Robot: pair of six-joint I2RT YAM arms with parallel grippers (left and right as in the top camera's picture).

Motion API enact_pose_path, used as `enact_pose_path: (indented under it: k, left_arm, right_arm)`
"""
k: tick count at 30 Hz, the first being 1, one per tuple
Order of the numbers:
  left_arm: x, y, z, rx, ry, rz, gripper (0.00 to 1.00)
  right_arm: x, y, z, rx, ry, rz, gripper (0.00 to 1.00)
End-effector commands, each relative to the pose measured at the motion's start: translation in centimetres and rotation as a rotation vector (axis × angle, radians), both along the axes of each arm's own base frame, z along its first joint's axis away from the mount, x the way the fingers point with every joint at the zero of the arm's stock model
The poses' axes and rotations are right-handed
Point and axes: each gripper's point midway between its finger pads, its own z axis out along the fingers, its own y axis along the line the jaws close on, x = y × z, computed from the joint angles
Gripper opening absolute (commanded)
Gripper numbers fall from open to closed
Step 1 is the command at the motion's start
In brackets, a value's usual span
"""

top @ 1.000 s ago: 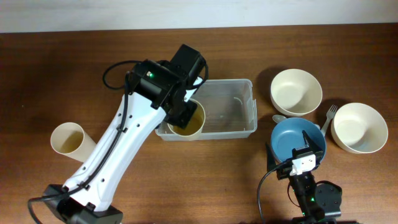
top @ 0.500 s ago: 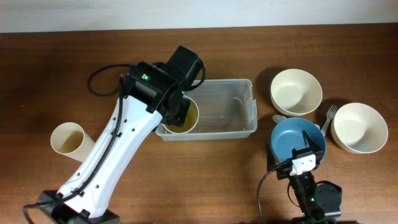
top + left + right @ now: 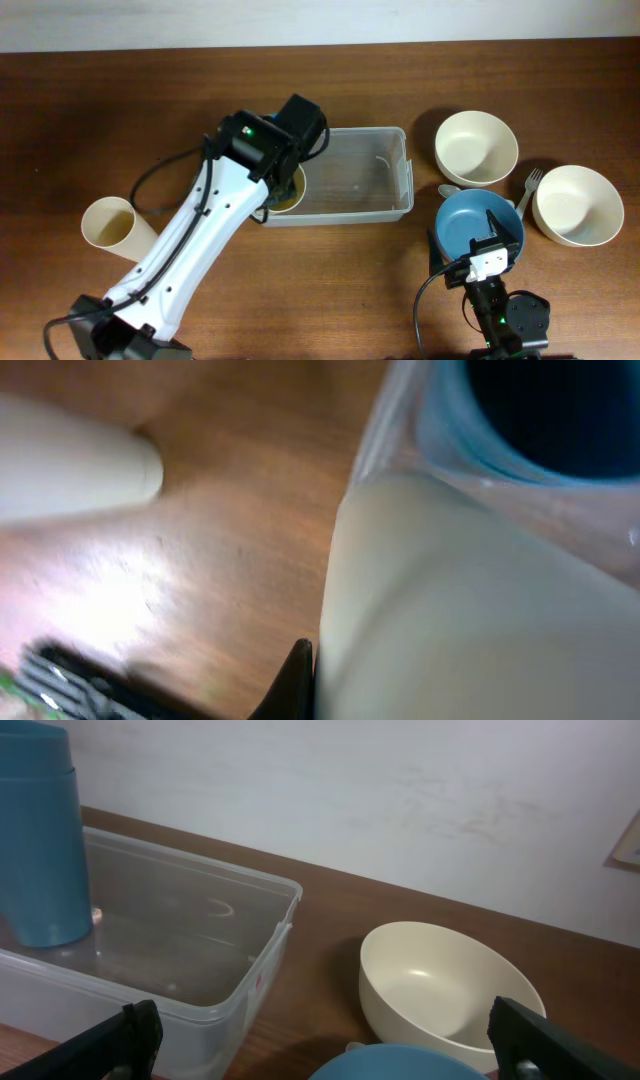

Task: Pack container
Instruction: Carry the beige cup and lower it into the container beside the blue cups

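I should move my left gripper to the right in the overhead view and down into the container's near side, releasing the cream cup where the blue cup leaves room.
The clear container lies mid-table. My left gripper hangs over its left end, shut on a cream cup whose yellowish inside shows just under the wrist. In the left wrist view that cup fills the right side, one dark finger pressed against its wall; the other finger is hidden. A blue cup stands inside the container's left end. My right gripper stays open near the front edge, above a blue bowl, nothing between its fingers.
Two cream bowls sit at the right with a fork between them and a spoon by the blue bowl. Another cream cup lies on the table at the left.
The left arm has swung the cream cup a little leftward, toward the container's left wall, and now covers more of it. The right arm has not moved.
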Motion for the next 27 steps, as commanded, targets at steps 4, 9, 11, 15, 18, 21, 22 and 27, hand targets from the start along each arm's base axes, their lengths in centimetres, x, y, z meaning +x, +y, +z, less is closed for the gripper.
enact_pose_path:
  k: [4,9,11,15,18,21,22,27]
  left_arm:
    - [-0.1,0.4,0.1,-0.072,-0.122,0.329,0.02]
    - [1.0,-1.1,0.0,-0.153,-0.152,0.329,0.02]
    - [1.4,-1.8,0.0,-0.187,-0.161,0.328,0.02]
    - [1.6,-2.3,0.0,-0.231,-0.174,0.385,0.02]
    - [1.6,-2.3,0.0,-0.235,-0.176,0.399,0.02]
    - [1.5,-2.3,-0.1,-0.233,-0.171,0.399,0.02]
    - [1.5,-2.3,-0.1,-0.235,-0.168,0.399,0.02]
    - [1.1,-2.9,-0.3,-0.266,-0.139,0.397,0.02]
  right_arm:
    - [0.0,0.0,-0.2,0.003,0.003,-0.004,0.99]
    - [0.0,0.0,-0.2,0.003,0.003,-0.004,0.99]
    - [0.0,0.0,-0.2,0.003,0.003,-0.004,0.99]
    - [0.0,0.0,-0.2,0.003,0.003,-0.004,0.99]
    - [0.0,0.0,-0.2,0.003,0.003,-0.004,0.99]
    - [0.0,0.0,-0.2,0.003,0.003,-0.004,0.99]
    - [0.0,0.0,-0.2,0.003,0.003,-0.004,0.99]
    - [0.0,0.0,-0.2,0.003,0.003,-0.004,0.99]
